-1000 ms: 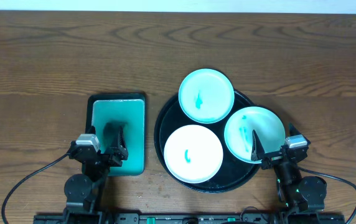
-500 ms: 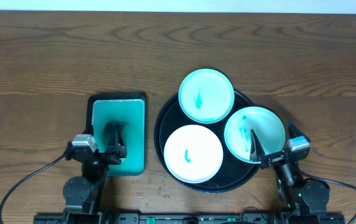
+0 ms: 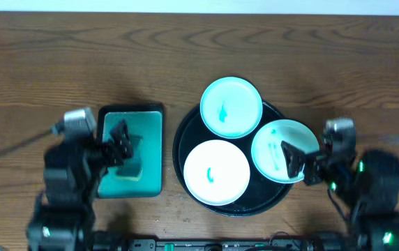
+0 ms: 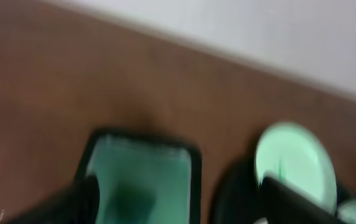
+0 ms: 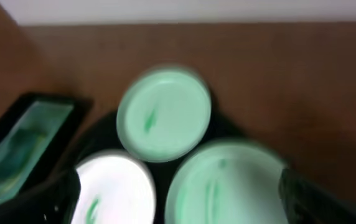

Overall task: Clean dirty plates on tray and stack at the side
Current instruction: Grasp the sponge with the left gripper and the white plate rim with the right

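The robot's left gripper will tilt downward next, then lower its open fingers around the darker green pad (image 3: 131, 164) (image 4: 132, 204) in the green tray below.
Three small round plates lie on the big round black tray (image 3: 183, 136). The far plate (image 3: 231, 107) is pale mint with a teal smear. The right plate (image 3: 284, 150) is mint with teal smears. The near plate (image 3: 216, 172) is white with one small teal smear. All three also show, blurred, in the right wrist view: far plate (image 5: 163, 114), right plate (image 5: 224, 186), near plate (image 5: 112, 190). My right gripper (image 3: 297, 162) is open over the right plate's near edge. My left gripper (image 3: 121, 145) is open above the green tray.
A rectangular green tray (image 3: 131, 123) with a black edge lies left of the round tray and holds a darker green pad (image 3: 131, 167). It shows blurred in the left wrist view (image 4: 140, 180). Brown wooden table (image 3: 81, 63) all round; a white wall lies beyond.
Both arms have risen and moved away from the near edge; both wrist views are blurred by motion. The left gripper now hangs over the green tray, the right over the right plate. Plates unmoved.
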